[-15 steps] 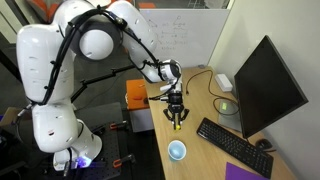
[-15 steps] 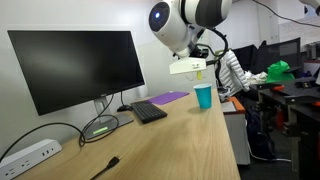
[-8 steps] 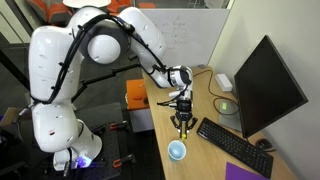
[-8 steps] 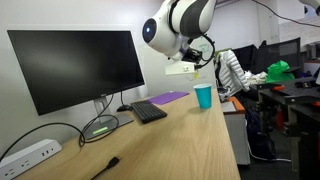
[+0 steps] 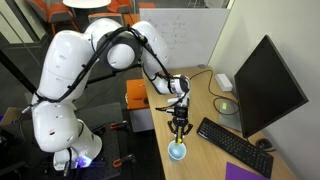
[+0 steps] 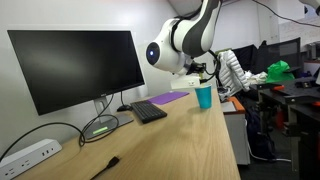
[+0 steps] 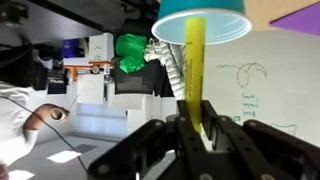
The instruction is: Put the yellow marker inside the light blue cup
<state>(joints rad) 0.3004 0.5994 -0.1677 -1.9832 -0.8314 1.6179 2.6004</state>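
My gripper lowers the upright marker down into the light blue cup's opening [image 5: 177, 150] [image 7: 213, 28] next and releases it there, since that opening lies below my gripper.
My gripper [image 5: 180, 127] is shut on the yellow marker [image 7: 194, 70] and holds it upright, tip down, just above the light blue cup [image 5: 177, 151]. In the wrist view the marker runs from my jaws [image 7: 190, 128] up to the cup's rim [image 7: 200, 22]. In an exterior view my gripper [image 6: 197, 76] hangs right over the cup [image 6: 204, 97] near the table's front edge. Whether the marker's tip is inside the cup, I cannot tell.
A black keyboard [image 5: 232, 143] and a purple pad [image 5: 245, 172] lie beside the cup. A black monitor [image 5: 264, 88] stands behind them. A white power strip [image 6: 28, 156] and a cable [image 6: 105, 166] lie on the wooden table [image 6: 170, 145]. An orange box [image 5: 137, 95] sits off the table.
My gripper has moved with the marker toward the cup and lowered until it hangs directly over it. The arm has stretched out further.
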